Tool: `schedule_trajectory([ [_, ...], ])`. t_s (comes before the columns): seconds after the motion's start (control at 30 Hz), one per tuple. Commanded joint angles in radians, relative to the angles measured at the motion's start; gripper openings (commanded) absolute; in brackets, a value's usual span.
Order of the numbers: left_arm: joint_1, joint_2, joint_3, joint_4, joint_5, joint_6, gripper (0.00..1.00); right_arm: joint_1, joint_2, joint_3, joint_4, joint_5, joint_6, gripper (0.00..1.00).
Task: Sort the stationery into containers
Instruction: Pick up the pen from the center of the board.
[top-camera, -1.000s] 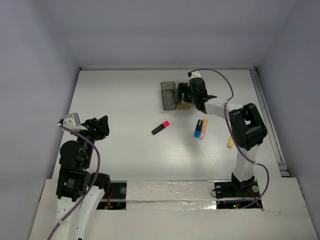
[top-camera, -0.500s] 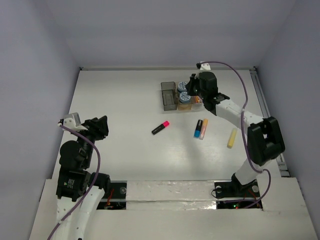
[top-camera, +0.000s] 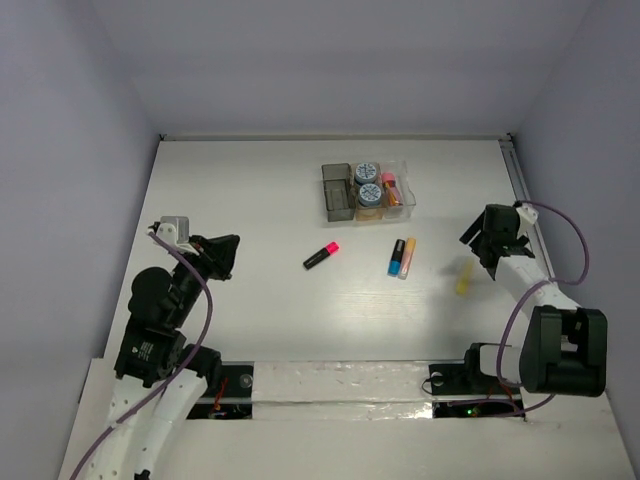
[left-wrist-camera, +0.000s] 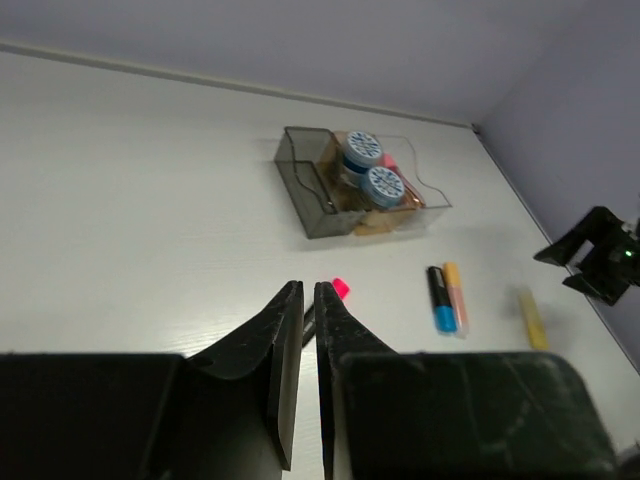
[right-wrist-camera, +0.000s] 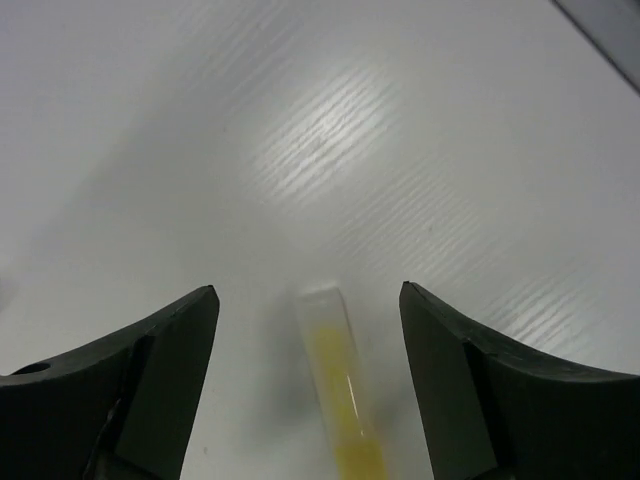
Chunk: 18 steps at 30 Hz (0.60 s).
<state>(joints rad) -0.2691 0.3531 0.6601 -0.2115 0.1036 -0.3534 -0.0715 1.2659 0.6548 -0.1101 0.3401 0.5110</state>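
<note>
I need to lower my right gripper next and draw it back over the yellow highlighter's middle (top-camera: 465, 276) (right-wrist-camera: 350, 424), so it can close there.
The containers (top-camera: 337, 205) stand in a row at the back middle. Two jars with patterned lids (top-camera: 367, 182) rest in the amber bin (left-wrist-camera: 372, 215), and a pink-capped tube (top-camera: 390, 188) in the clear one. On the table lie a pink-black highlighter (top-camera: 321, 255), a blue one (top-camera: 397, 257) beside an orange one (top-camera: 408, 257), and a yellow one (top-camera: 463, 277). My right gripper (right-wrist-camera: 308, 290) hangs open above the yellow highlighter (right-wrist-camera: 340, 390), whose tip lies between the fingers. My left gripper (left-wrist-camera: 308, 287) is shut and empty, short of the pink-black highlighter (left-wrist-camera: 340, 289).
The dark grey bin (left-wrist-camera: 310, 190) shows nothing inside. A rail (top-camera: 530, 215) runs along the table's right edge, close to my right arm. White walls close in the table at the back and both sides.
My right arm has pulled back from the bins to the right side and now hovers open over the yellow highlighter. My left gripper has shut and shifted slightly to the right.
</note>
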Motion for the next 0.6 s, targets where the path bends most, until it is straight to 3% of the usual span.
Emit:
schedule_trajectory([
  [0.0,-0.042,0.01,-0.011,0.07,0.08,-0.004,0.07,-0.002,-0.057,-0.003,-0.069,-0.013,0.061,0.8],
  [0.2,-0.106,0.029,-0.014,0.067,0.13,0.017,0.11,-0.074,-0.022,0.017,-0.183,-0.073,0.093,0.76],
  [0.27,-0.116,0.011,-0.019,0.067,0.117,0.011,0.2,-0.074,-0.005,0.043,-0.215,-0.183,0.069,0.75],
  [0.37,-0.15,0.001,-0.02,0.061,0.105,0.001,0.35,-0.074,0.178,0.19,-0.388,-0.217,0.011,0.72],
  [0.57,-0.16,-0.013,-0.022,0.05,0.074,-0.013,0.39,-0.074,0.179,0.12,-0.349,-0.316,-0.005,0.65],
])
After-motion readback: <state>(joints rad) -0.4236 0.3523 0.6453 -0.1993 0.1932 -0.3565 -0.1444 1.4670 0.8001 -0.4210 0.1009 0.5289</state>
